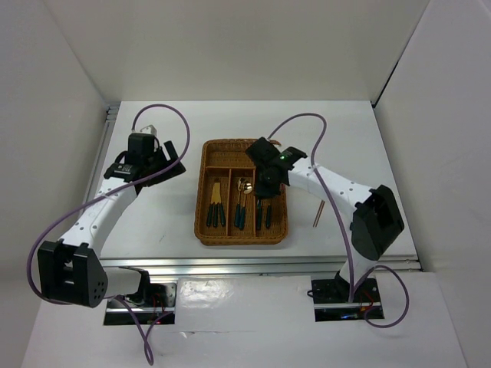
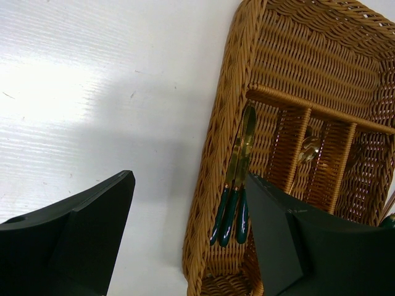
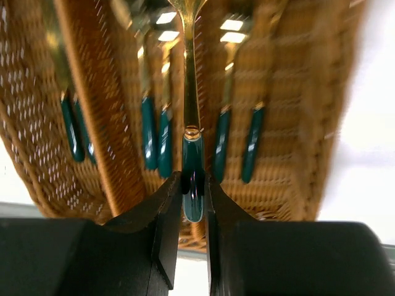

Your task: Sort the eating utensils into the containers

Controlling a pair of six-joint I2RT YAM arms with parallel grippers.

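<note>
My right gripper needs to go down into the tray section nearest the chopsticks (image 3: 243,137) next and let go of the green handle, because green-handled utensils are already there.
The brown wicker tray (image 1: 201,222) lies mid-table. Its left section holds gold knives with green handles (image 1: 216,208), the middle section spoons (image 1: 243,201), the right section two green-handled utensils (image 1: 265,216). My right gripper (image 1: 263,188) hangs over the right part of the tray. In the right wrist view it (image 3: 193,182) is shut on the green handle of a gold utensil (image 3: 192,111), held above the tray's sections (image 3: 92,92); its head is cut off. The chopsticks (image 1: 318,213) lie on the table right of the tray. My left gripper (image 1: 165,161) is open and empty left of the tray, over the bare table (image 2: 237,179).
White walls enclose the table on three sides. The crosswise section (image 1: 230,156) at the tray's far end looks bare. A metal rail (image 1: 261,264) runs along the table's near edge. Purple cables arc above both arms.
</note>
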